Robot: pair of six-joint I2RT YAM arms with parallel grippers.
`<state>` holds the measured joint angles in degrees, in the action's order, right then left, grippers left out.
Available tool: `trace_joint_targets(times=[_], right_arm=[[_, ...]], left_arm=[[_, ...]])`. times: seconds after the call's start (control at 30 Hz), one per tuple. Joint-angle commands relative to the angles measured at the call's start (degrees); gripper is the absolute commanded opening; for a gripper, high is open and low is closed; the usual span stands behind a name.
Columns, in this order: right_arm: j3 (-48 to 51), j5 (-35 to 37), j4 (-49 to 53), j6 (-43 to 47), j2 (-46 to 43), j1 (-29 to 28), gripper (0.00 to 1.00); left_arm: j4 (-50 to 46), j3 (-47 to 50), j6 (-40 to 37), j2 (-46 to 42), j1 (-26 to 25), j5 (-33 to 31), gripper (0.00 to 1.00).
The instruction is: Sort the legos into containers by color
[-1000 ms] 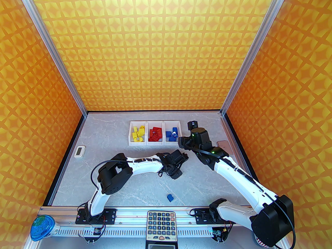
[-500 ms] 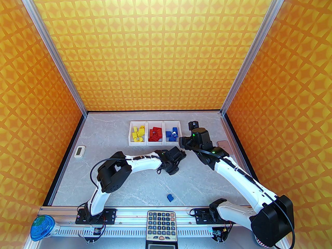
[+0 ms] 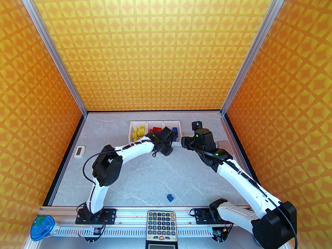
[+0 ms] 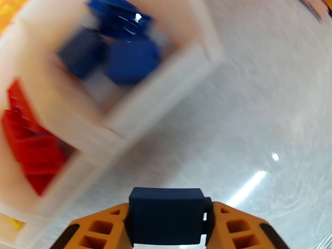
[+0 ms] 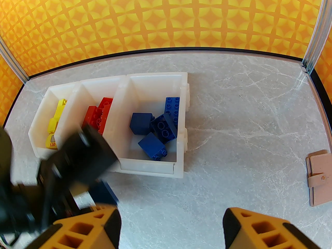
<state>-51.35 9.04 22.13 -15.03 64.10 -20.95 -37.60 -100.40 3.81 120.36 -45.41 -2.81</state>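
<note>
My left gripper should go away from my base across the front edge of the bins, then let go of the dark blue lego above the blue bin.
Three joined white bins (image 3: 138,123) stand at the back of the table: yellow legos (image 3: 135,134) in the left bin, red legos (image 3: 155,130) in the middle one, blue legos (image 5: 157,128) in the right one (image 5: 153,170). My left gripper (image 4: 166,213) is shut on a dark blue lego (image 4: 166,218) just in front of the blue bin (image 4: 160,87); from above it (image 3: 170,137) overlaps the bins' front edge. One more blue lego (image 3: 170,197) lies near the table's front edge. My right gripper (image 5: 172,227) is open and holds nothing, right of the bins (image 3: 184,142).
A pinkish-brown flat pad (image 5: 320,175) lies at the right edge, behind my right arm (image 3: 223,144). A small white device with a screen (image 3: 79,151) sits at the left. A calculator (image 3: 161,226) and a blue-lidded cup (image 3: 41,228) rest on the front rail.
My left arm has swung away from the table's middle toward the bins, carrying the blue lego to the blue bin's front edge. My right arm has drawn back slightly to the right.
</note>
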Motion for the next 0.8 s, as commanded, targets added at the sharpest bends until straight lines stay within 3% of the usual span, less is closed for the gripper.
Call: trace_joint_targets(times=[0.0, 0.43, 0.77], right_arm=[[0.64, -0.24, 0.39, -1.15, -1.23, 0.3, 0.7], [0.69, -1.03, 0.37, -1.06, -0.91, 0.35, 0.7], [0.55, -1.13, 0.11, -0.88, 0.57, 0.37, 0.7]], left_arm=[[-2.96, -6.26, 1.41, 0.28, 1.84, -0.43, 0.31], [-5.34, -31.2, 2.95, 15.61, 6.2, -1.06, 0.29], [1.96, -35.77, 3.94, 21.27, 6.37, -1.04, 0.31]])
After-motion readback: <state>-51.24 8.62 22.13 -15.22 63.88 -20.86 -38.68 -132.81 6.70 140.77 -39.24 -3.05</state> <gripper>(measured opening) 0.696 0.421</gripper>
